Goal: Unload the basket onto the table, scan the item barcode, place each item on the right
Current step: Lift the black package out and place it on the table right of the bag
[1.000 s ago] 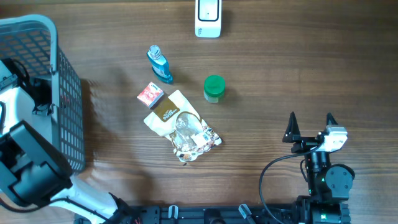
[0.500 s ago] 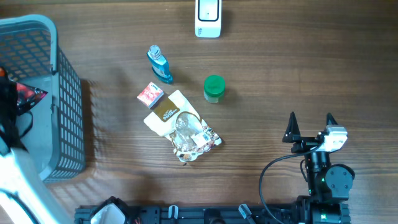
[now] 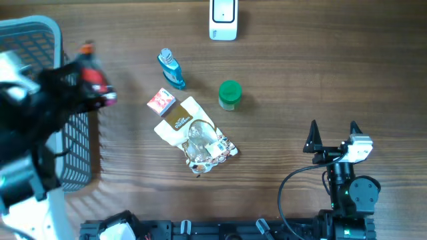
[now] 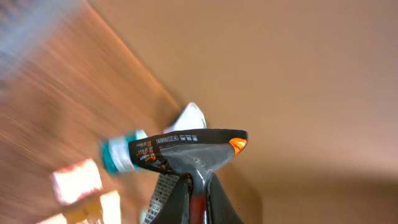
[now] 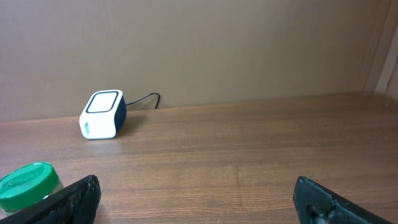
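Note:
The left gripper crosses over, lowers and releases the packet (image 3: 99,92) next, as bare tabletop past the snack pouch lies below it, to its right in the overhead view.
My left gripper (image 3: 93,87) hangs blurred over the basket's right rim, shut on a dark packet (image 3: 99,92) with red and orange print. In the left wrist view the packet (image 4: 186,146) fans out above the pinching fingers (image 4: 217,205), its small print facing the camera; no barcode can be made out. The white scanner (image 3: 223,19) stands at the table's far edge, and shows as a white scanner corner (image 4: 189,117) behind the packet and as a white scanner box (image 5: 102,114) in the right wrist view. My right gripper (image 3: 332,137) rests open near the front right, with nothing between its fingers (image 5: 323,202).
A grey mesh basket (image 3: 37,33) fills the left side. Mid-table lie a blue bottle (image 3: 171,68), a green-lidded jar (image 3: 229,95), a small red-and-white box (image 3: 161,101) and a clear snack pouch (image 3: 195,135). The scanner's cable runs off behind it.
The left arm has swung up and rightward out of the basket, carrying the packet past the rim toward mid-table. The right arm has not moved.

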Robot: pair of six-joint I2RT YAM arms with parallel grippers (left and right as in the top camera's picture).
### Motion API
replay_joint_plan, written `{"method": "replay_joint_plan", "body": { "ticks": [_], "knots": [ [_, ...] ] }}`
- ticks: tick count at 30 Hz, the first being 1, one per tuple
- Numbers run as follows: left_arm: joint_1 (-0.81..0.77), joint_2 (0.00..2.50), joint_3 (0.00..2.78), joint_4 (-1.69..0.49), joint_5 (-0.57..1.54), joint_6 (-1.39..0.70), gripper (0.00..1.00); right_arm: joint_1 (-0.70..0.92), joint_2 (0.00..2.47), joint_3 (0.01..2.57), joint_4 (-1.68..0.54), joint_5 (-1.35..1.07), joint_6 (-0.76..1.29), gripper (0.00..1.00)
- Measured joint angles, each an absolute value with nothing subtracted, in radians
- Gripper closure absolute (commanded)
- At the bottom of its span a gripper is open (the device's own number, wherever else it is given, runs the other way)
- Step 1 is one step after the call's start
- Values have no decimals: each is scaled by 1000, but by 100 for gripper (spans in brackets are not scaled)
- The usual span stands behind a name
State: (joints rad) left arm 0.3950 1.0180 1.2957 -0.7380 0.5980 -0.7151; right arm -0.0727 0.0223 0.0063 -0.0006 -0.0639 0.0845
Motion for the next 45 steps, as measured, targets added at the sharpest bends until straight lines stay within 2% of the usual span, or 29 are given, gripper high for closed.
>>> {"method": "replay_joint_plan", "body": {
  "ticks": [4, 9, 15, 27, 45],
  "knots": [
    [103, 1129, 1295, -722, 620, -679, 96, -73, 22, 6, -1, -64, 84, 0],
    [-240, 1332, 1295, -600, 627, -640, 96, -73, 22, 6, -1, -64, 84, 0],
    [-476, 1549, 1295, -483, 626, -629, 96, -73, 22, 6, -1, -64, 84, 0],
    [-652, 1887, 1295, -467, 546, -652, 96, -73, 22, 6, -1, -64, 84, 0],
    [-705, 1940, 1300, -561, 617, -1190, 96, -73, 22, 6, -1, -64, 89, 0]
  ]
}}
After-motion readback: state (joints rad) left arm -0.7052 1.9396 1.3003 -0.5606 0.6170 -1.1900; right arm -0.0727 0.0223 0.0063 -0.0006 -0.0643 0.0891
